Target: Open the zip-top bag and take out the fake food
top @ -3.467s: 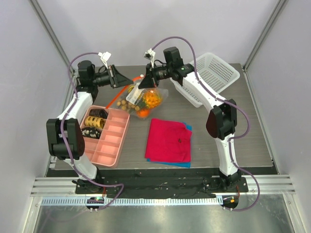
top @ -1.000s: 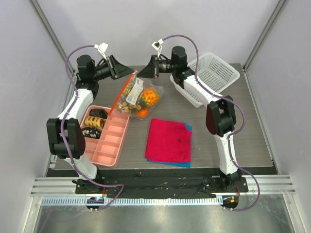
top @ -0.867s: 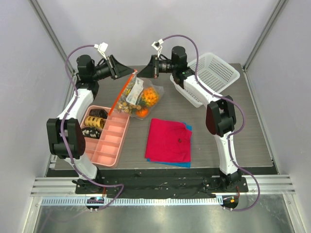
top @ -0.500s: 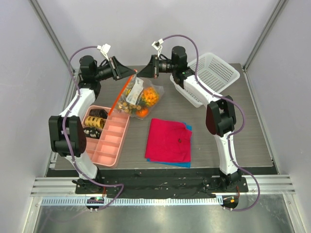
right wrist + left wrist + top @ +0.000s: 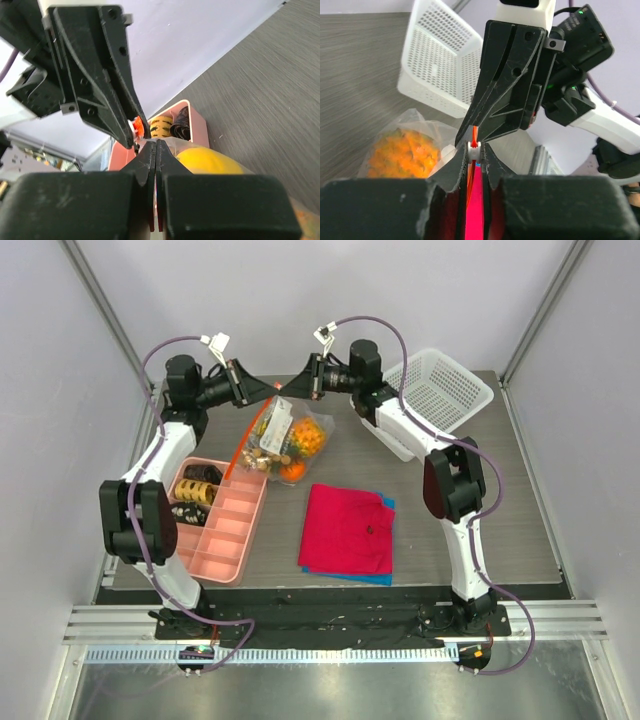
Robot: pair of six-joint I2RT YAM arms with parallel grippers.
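Note:
The left gripper draws the slider back along the orange-red zip next, from the zip's end beside my right gripper to its tray-side end (image 5: 230,474).
The zip-top bag (image 5: 283,443) hangs between my two grippers at the back of the table, its bottom resting on the tabletop. The fake food (image 5: 305,439) is inside it: orange and yellow fruits and brownish pieces. The orange-red zip strip (image 5: 243,437) trails down to the left. My left gripper (image 5: 268,393) is shut on the zip's white slider (image 5: 474,146). My right gripper (image 5: 285,391) is shut on the bag's clear top edge (image 5: 156,143), tip to tip with the left one. A yellow fruit (image 5: 210,160) shows through the plastic.
A pink compartment tray (image 5: 238,530) with dark ringed pieces (image 5: 197,495) lies at the left. A red cloth (image 5: 348,530) over a blue one lies in the middle front. A white mesh basket (image 5: 440,390) stands tilted at the back right.
Since 3.5 s ago both grippers have raised the bag's mouth and moved it back. In the last second they drew slightly closer together and the bag shifted a little left.

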